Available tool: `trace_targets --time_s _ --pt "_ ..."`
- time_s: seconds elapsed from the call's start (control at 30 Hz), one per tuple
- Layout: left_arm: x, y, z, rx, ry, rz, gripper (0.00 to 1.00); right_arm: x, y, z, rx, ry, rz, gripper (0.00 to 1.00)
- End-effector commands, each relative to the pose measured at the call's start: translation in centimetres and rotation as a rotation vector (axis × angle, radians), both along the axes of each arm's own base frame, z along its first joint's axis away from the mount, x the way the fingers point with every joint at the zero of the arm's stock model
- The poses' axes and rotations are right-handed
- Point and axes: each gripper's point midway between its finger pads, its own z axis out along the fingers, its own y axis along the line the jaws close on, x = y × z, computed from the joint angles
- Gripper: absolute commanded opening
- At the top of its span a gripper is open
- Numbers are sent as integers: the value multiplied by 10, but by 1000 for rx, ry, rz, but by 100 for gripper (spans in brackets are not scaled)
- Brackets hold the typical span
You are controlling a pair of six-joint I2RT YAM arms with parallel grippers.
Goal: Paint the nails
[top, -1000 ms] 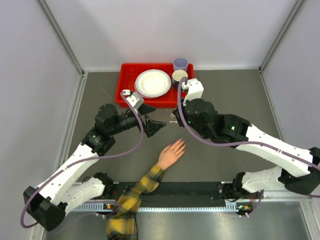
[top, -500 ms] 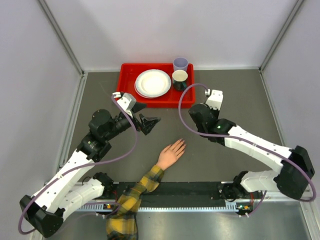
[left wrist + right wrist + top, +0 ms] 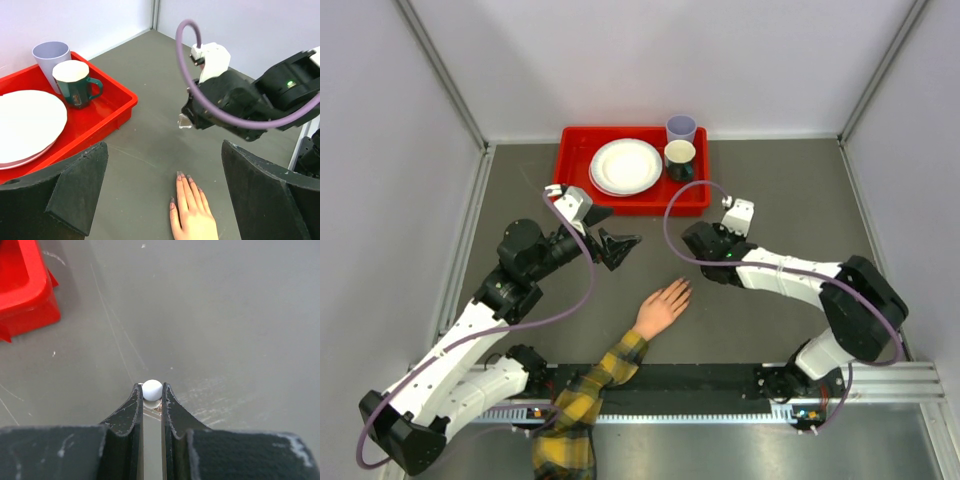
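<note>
The bare tabletop is just below my right gripper, clear of the tray and the hand. My right gripper should go down a little next and release the small clear item there.
The pale mannequin hand (image 3: 663, 306) lies flat on the grey table, its arm in a yellow-and-black plaid sleeve (image 3: 582, 395). The nails (image 3: 182, 175) at its fingertips look greyish purple. My left gripper (image 3: 623, 246) hovers beyond the fingertips, open wide (image 3: 164, 145), nothing between its fingers. My right gripper (image 3: 733, 241) sits low to the table just past the hand's fingertips, shut (image 3: 151, 388) on a small clear item with a white round top (image 3: 152, 389), also visible as a small clear thing (image 3: 185, 121) at its tip.
A red tray (image 3: 575, 150) at the back holds a white plate (image 3: 625, 165), a dark mug (image 3: 679, 157) and a pale lilac cup (image 3: 681, 129). Its near corner (image 3: 30, 295) lies left of my right gripper. Grey walls close in the table on three sides.
My right arm has pulled back from near the tray and dropped low toward the table, still shut on the small item. My left gripper drew back slightly to the left, staying open.
</note>
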Motion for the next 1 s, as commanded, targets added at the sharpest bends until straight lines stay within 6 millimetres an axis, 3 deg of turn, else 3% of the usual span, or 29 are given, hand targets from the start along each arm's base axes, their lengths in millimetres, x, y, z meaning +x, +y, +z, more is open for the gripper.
trace_targets --time_s 0.0,0.3,0.67,0.73,0.8,0.87,0.97 --pt "0 -1 14 -35 -46 -5 98 12 9 -6 63 -53 -24 2" --pt "0 -3 12 -30 -41 -16 97 12 14 -26 71 -31 -11 9" --pt "0 -4 11 -25 -37 -22 97 9 14 -26 74 -19 16 35" --pt "0 -4 12 -27 -40 -23 97 8 14 -17 74 -21 30 50" --pt "0 -4 11 -24 -39 -22 97 7 15 -8 82 -16 44 59" --pt "1 -3 12 -25 -41 -13 97 5 16 14 85 -16 79 69" --pt "1 -2 13 -30 -43 -8 97 0 22 53 91 2 166 74"
